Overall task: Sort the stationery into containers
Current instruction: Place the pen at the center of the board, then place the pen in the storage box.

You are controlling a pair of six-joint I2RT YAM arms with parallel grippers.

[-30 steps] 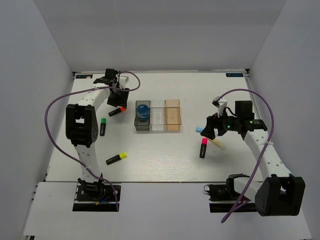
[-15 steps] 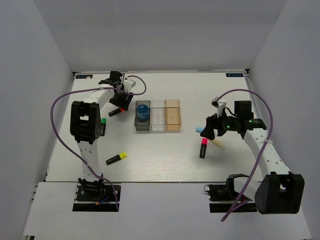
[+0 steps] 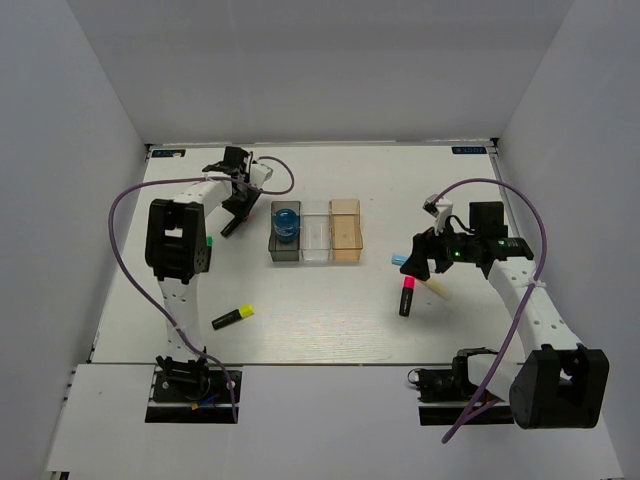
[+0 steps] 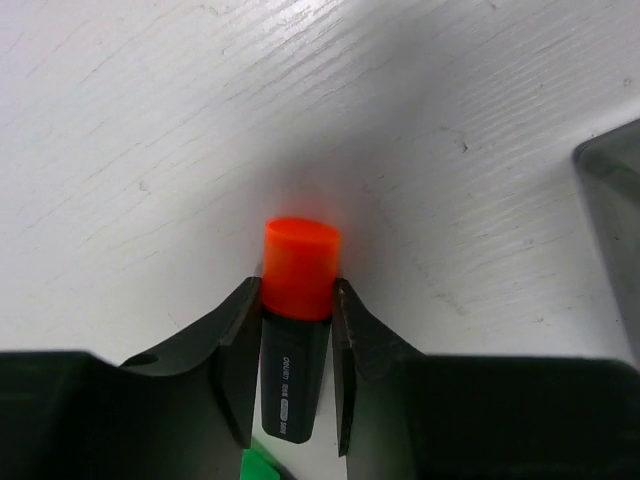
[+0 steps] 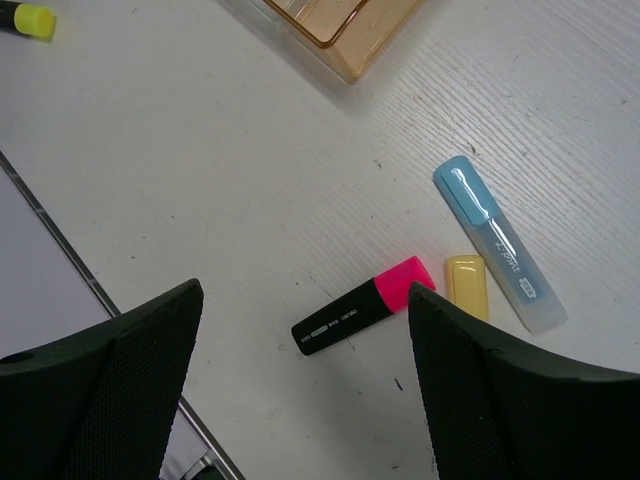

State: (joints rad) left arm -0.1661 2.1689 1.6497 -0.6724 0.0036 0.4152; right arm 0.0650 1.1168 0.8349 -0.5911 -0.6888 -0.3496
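My left gripper next needs to lift the highlighter with the orange-red cap, carry it over to the clear bin (image 3: 316,255), which is to its right in the top view, and release it from above the bin.
My left gripper (image 3: 238,205) is shut on an orange-red-capped black highlighter (image 4: 296,300) that lies on the table left of the dark grey bin (image 3: 273,240). Its fingers press both sides of the cap. The blue roll (image 3: 287,220) sits in that bin. The clear bin (image 3: 316,255) and amber bin (image 3: 345,245) stand beside it. My right gripper (image 3: 420,262) is open above a pink-capped highlighter (image 5: 365,305). A pale-yellow highlighter (image 5: 466,285) and a light-blue highlighter (image 5: 497,243) lie next to it.
A green-capped highlighter (image 3: 208,243) lies partly under the left arm. A yellow-capped highlighter (image 3: 232,317) lies at the front left. White walls enclose the table on three sides. Purple cables loop above both arms.
My left gripper has moved right and down over the orange-red highlighter and now has it between its fingers. The right arm has not moved.
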